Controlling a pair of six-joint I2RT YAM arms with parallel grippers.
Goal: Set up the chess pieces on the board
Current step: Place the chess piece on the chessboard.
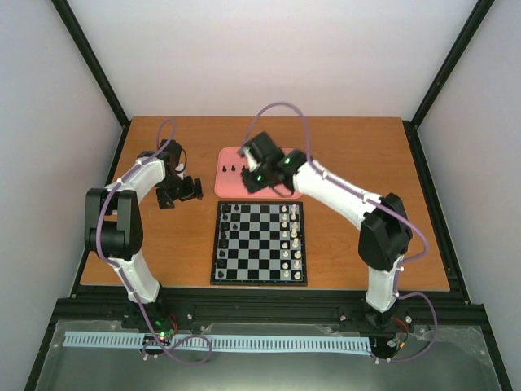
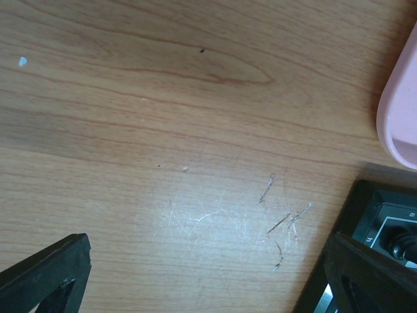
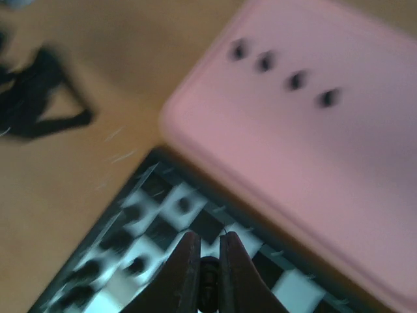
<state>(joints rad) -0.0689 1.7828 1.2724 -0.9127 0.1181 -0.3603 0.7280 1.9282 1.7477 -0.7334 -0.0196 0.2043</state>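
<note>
I should next move my right gripper back from the tray and down onto the empty square (image 1: 234,236), because the inner black pieces' row stops short there.
The board (image 1: 259,270) lies mid-table, with black chess pieces (image 1: 229,220) on its left columns and white ones (image 1: 291,240) on its right. My right gripper (image 1: 264,189) hovers over the board's far edge beside the pink tray. In the blurred right wrist view it (image 3: 208,238) is shut on a black chess piece (image 3: 209,277) above the board's corner squares (image 3: 163,215). Several black pieces (image 3: 296,81) stand on the tray. My left gripper (image 1: 186,190) is open and empty over bare wood left of the board; its fingers (image 2: 49,274) are spread wide.
The pink tray (image 1: 281,189) lies just behind the board, and its edge shows in the left wrist view (image 2: 401,117). The board's corner (image 2: 384,222) is at the lower right there. The wooden table (image 2: 195,130) is scratched under the left gripper. Black frame posts line the table's sides.
</note>
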